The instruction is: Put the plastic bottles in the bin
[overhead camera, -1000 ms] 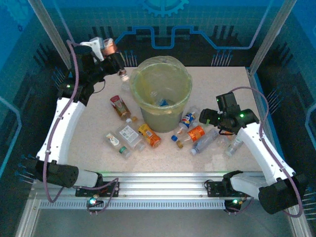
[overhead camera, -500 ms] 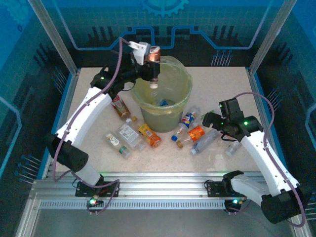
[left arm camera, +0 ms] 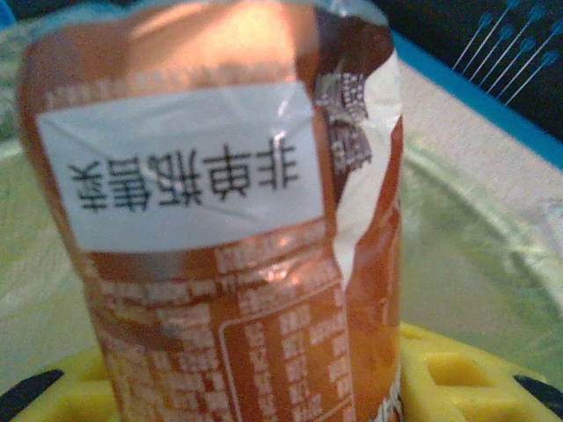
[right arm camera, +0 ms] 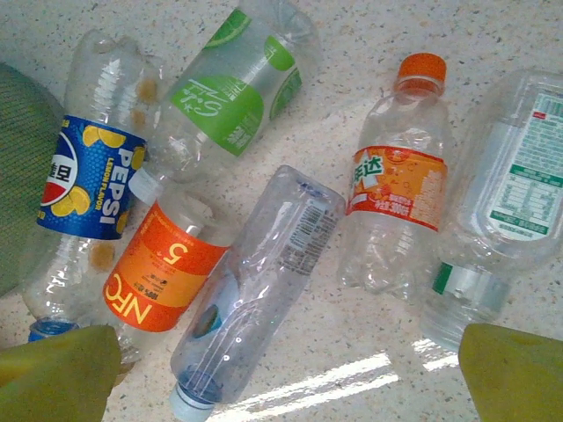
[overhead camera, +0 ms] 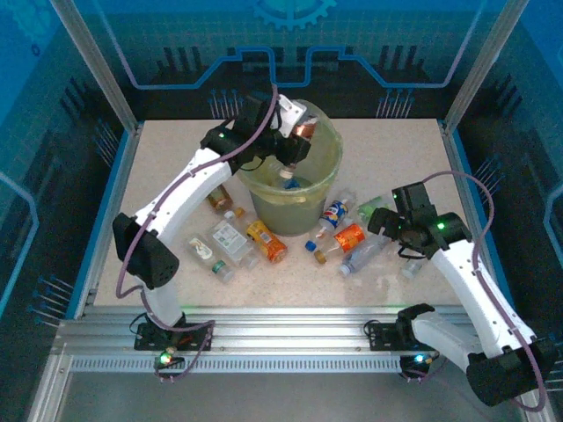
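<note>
My left gripper is above the inside of the yellow-green bin, so next it will move down past the bin's rim, bottle neck first, and release the bottle there.
My left gripper (overhead camera: pixel 297 123) hangs over the mouth of the yellow-green bin (overhead camera: pixel 331 151), shut on a plastic bottle (overhead camera: pixel 307 133) with a copper-orange label, neck pointing down. In the left wrist view that bottle (left arm camera: pixel 220 255) fills the frame between my yellow fingers (left arm camera: pixel 462 378), with the bin rim (left arm camera: pixel 466 189) behind. My right gripper (overhead camera: pixel 380 221) stands open above bottles lying right of the bin: a Pepsi one (right arm camera: pixel 84 189), a green-label one (right arm camera: pixel 230 95), an orange NFC one (right arm camera: pixel 167 274), a clear one (right arm camera: pixel 264 281) and an orange-capped one (right arm camera: pixel 396 193). Nothing sits between its fingers (right arm camera: pixel 57 378).
A further clear bottle with a green-white label (right arm camera: pixel 515 176) lies at the right. Left of the bin lie a brown bottle (overhead camera: pixel 219 198), a clear white-label one (overhead camera: pixel 230 238) and an orange one (overhead camera: pixel 267 243). Something blue (overhead camera: pixel 292 185) rests inside the bin.
The left arm has swung right from the back-left corner to above the bin, carrying the copper-label bottle. The right gripper has drifted slightly, still open.
</note>
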You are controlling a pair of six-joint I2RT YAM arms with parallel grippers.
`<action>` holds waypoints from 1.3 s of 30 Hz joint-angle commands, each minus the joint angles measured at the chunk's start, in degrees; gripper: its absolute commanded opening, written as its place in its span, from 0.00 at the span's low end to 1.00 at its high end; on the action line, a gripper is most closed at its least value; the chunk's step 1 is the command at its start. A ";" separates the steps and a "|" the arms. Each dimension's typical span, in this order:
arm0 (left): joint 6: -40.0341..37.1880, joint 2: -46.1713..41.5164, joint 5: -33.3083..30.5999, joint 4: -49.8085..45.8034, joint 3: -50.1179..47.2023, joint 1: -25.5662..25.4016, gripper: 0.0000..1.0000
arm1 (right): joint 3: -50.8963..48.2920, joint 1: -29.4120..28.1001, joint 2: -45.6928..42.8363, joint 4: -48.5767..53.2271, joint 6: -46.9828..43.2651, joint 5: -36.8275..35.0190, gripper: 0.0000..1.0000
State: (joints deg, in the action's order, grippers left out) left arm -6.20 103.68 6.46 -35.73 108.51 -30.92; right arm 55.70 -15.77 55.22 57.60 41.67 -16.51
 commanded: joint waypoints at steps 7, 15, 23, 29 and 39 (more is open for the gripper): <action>-4.92 1.57 -7.28 -4.52 -0.85 -0.20 0.32 | -1.07 -0.58 -0.76 2.34 1.15 -3.43 1.00; -5.55 4.74 -9.87 -4.68 -1.63 -0.12 0.31 | -1.82 -0.35 -0.10 3.75 4.20 -6.22 1.00; -6.14 8.47 -11.04 -4.21 -1.53 0.07 0.40 | -3.67 0.76 -0.32 6.87 8.04 -11.31 1.00; -6.02 9.26 -11.51 -4.28 -1.56 0.32 0.69 | -8.69 4.99 -3.66 4.65 7.33 -8.81 1.00; -5.24 6.38 -11.56 -5.73 1.13 0.35 0.97 | -13.86 12.07 -7.41 -0.18 4.28 0.12 1.00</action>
State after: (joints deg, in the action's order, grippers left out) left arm -11.99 112.88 -4.34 -40.03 107.39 -30.87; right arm 42.72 -5.28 48.51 59.24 47.13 -19.68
